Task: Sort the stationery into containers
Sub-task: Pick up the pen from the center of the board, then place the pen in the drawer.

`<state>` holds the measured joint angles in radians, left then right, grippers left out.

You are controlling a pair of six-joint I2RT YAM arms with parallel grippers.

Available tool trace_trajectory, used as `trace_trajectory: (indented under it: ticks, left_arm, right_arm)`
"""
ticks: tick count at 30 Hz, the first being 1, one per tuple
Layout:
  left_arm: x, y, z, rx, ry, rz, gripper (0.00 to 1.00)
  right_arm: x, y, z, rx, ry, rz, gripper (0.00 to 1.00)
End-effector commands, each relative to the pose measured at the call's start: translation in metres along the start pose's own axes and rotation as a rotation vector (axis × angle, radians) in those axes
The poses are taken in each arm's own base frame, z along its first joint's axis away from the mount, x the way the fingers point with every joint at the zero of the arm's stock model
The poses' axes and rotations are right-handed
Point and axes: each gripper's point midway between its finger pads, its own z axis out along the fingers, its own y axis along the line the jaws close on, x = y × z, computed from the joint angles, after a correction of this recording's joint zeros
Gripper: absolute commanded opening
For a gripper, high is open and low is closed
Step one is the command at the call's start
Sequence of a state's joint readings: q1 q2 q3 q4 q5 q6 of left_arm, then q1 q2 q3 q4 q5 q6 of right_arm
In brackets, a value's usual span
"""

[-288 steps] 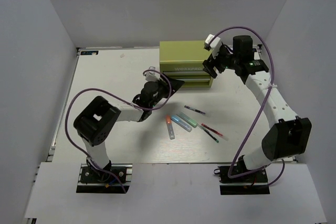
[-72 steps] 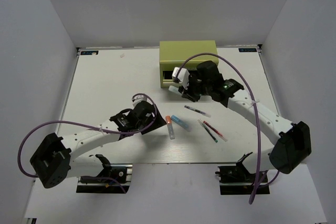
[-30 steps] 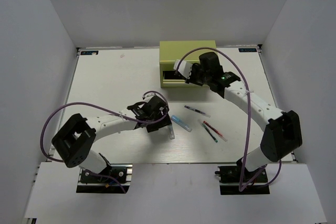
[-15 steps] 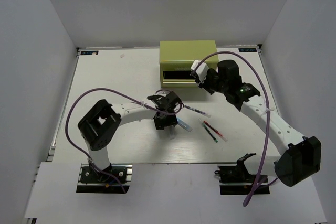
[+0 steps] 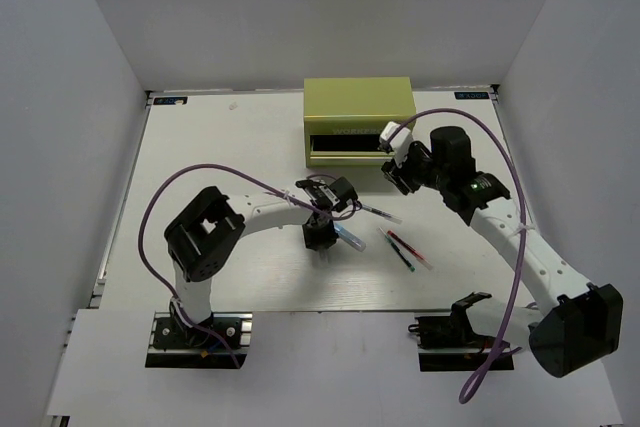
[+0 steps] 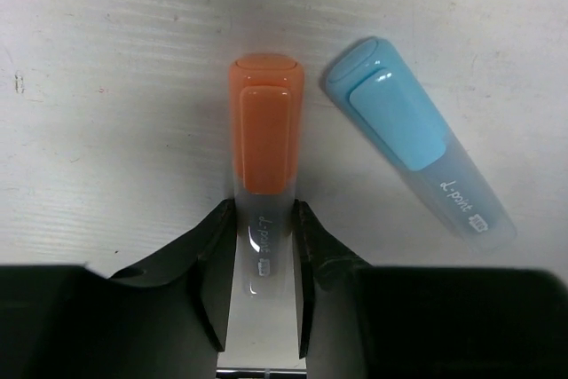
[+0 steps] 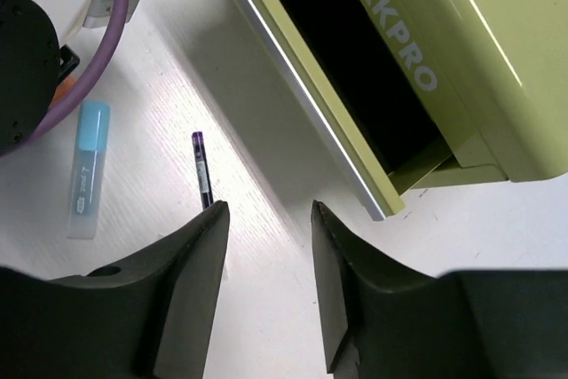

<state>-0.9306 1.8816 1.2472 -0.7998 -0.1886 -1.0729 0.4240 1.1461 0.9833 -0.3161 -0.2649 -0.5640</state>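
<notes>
My left gripper raises the orange-red marker next, carries it outward over the drawer's dark opening and releases it, since the tool chest's drawer is pulled out.
The orange-red marker lies on the white table, and my left gripper is shut on its pale barrel, one finger pressed to each side. A blue marker lies just right of it, untouched. In the top view my left gripper covers the orange-red marker. The olive-green tool chest stands at the back with its upper drawer pulled out. My right gripper hovers open and empty beside the drawer's right corner. A dark purple pen lies between the two grippers.
A red pen and a dark pen lie side by side right of the blue marker. My left arm's purple cable loops over the table's left half. White walls close in the table on three sides.
My left gripper has swung right onto the orange-red marker and closed on it. My right gripper has pulled back from the open drawer toward the right, and its jaws have parted.
</notes>
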Motion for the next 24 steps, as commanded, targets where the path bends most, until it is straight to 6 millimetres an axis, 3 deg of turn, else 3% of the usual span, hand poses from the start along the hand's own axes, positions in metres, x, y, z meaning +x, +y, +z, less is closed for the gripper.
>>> trace_trajectory:
  ticks: [1, 3, 4, 7, 8, 9, 10, 11, 13, 14, 16, 17, 24]
  left_arm:
    - [0.018, 0.022, 0.008, -0.106, 0.035, 0.053, 0.21]
    - [0.019, 0.024, 0.008, -0.114, 0.039, 0.055, 0.14]
    - [0.014, 0.022, 0.001, -0.098, 0.021, 0.051, 0.07]
    - [0.004, 0.008, -0.018, -0.009, -0.035, 0.059, 0.00]
    - [-0.004, 0.000, -0.038, 0.064, -0.075, 0.052, 0.00]
    - [-0.011, -0.007, -0.050, 0.121, -0.108, 0.057, 0.00]
    - [-0.020, -0.026, -0.064, 0.231, -0.154, 0.072, 0.00]
    - [-0.022, -0.029, -0.071, 0.288, -0.177, 0.086, 0.00]
    - [-0.043, -0.054, -0.116, 0.515, -0.292, 0.117, 0.00]
    - [-0.043, -0.054, -0.119, 0.553, -0.321, 0.148, 0.00]
    - [-0.058, -0.065, -0.148, 0.661, -0.434, 0.191, 0.00]
    - [-0.065, -0.065, -0.149, 0.658, -0.480, 0.255, 0.00]
    - [-0.114, -0.098, -0.210, 0.684, -0.843, 0.692, 0.00]
  right_arm:
    - [-0.003, 0.004, -0.008, -0.013, -0.032, 0.033, 0.50]
    - [0.001, 0.008, -0.011, -0.016, -0.037, 0.053, 0.52]
    - [0.003, 0.009, -0.013, -0.016, -0.035, 0.062, 0.53]
    - [0.009, 0.013, -0.017, -0.021, -0.034, 0.085, 0.56]
    - [0.011, 0.014, -0.018, -0.021, -0.032, 0.098, 0.56]
    - [0.011, 0.015, -0.022, -0.017, -0.040, 0.098, 0.57]
    - [0.013, 0.012, -0.023, -0.008, -0.040, 0.103, 0.57]
    - [0.013, 0.015, -0.024, -0.017, -0.046, 0.107, 0.57]
    - [0.017, 0.016, -0.025, -0.018, -0.051, 0.111, 0.47]
    - [0.017, 0.017, -0.027, -0.018, -0.056, 0.115, 0.43]
    - [0.021, 0.021, -0.028, -0.034, -0.053, 0.135, 0.33]
    - [0.020, 0.021, -0.027, -0.034, -0.064, 0.135, 0.27]
    - [0.022, 0.021, -0.031, -0.030, -0.078, 0.150, 0.27]
